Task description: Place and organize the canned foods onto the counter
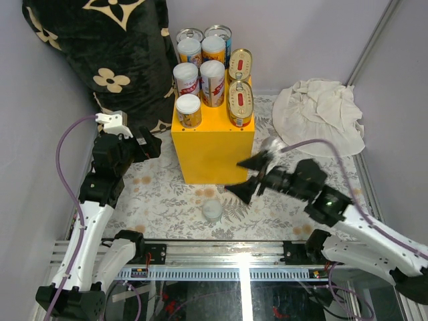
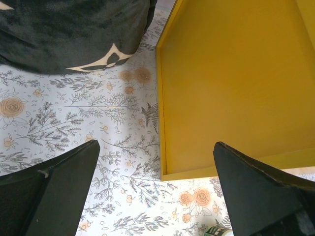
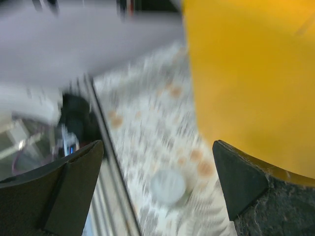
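Observation:
The small white-lidded can (image 3: 168,187) is below the open fingers, so my right gripper will go down and left in the top view around it next.
The yellow counter (image 1: 212,144) stands mid-table with several cans on its top. These include white-lidded ones (image 1: 188,110), silver-topped ones (image 1: 219,31) and two oval gold tins (image 1: 241,101). One small white-lidded can (image 1: 212,211) stands alone on the floral mat in front of the counter. My right gripper (image 1: 246,177) is open and empty, to the right of and above that can. The can shows blurred between the jaws in the right wrist view (image 3: 168,187). My left gripper (image 1: 148,144) is open and empty by the counter's left side (image 2: 231,83). A green-labelled can edge (image 2: 216,231) peeks in by its right finger.
A black cushion with flower patterns (image 1: 100,53) leans at the back left, close to the left arm. A crumpled white cloth (image 1: 321,110) lies at the back right. The floral mat (image 1: 160,194) covers the table. A metal rail (image 1: 241,254) runs along the near edge.

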{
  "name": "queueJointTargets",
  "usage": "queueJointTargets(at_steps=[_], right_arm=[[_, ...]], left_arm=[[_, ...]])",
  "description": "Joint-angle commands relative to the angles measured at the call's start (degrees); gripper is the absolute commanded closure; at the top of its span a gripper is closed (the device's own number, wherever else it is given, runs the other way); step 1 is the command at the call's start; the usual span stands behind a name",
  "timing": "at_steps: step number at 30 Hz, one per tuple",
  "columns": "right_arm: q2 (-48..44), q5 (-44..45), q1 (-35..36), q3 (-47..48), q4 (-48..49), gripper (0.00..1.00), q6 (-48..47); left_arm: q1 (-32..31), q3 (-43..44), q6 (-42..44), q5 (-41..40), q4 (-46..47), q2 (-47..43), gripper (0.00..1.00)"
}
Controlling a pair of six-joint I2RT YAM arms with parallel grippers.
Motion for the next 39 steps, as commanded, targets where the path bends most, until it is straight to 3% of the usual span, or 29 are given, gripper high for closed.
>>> queueJointTargets(at_steps=[1, 4, 8, 11, 22, 31, 39], right_arm=[[0.78, 6.89, 10.59, -14.15, 11.91, 0.00, -3.15], [4.22, 11.14, 14.78, -20.61, 19.53, 0.00, -5.21], [8.92, 14.08, 15.23, -32.56, 37.04, 0.00, -6.53], [15.28, 13.28, 15.21, -35.95, 44.91, 0.00, -9.62], [34.86, 9.92, 15.61, -35.77, 61.97, 0.05, -14.07], [47.12, 9.31, 15.68, -34.00, 75.72, 0.09, -12.57], [49.58, 7.70, 16.00, -30.67, 75.68, 0.08, -12.93]], left_arm=[[0.55, 0.35, 0.98, 1.37, 1.68, -0.22, 0.00], [0.45, -0.24, 1.03, 2.59, 2.43, -0.31, 0.00], [0.52, -0.68, 1.03, 3.66, 3.51, -0.57, 0.00], [0.53, -0.69, 1.05, 2.99, 3.60, -0.13, 0.00], [0.53, -0.48, 1.81, 2.67, 3.40, 1.83, 0.00], [0.55, -0.68, 2.14, 2.35, 3.13, 2.06, 0.00], [0.46, -0.68, 2.62, 2.14, 2.80, 2.08, 0.00]])
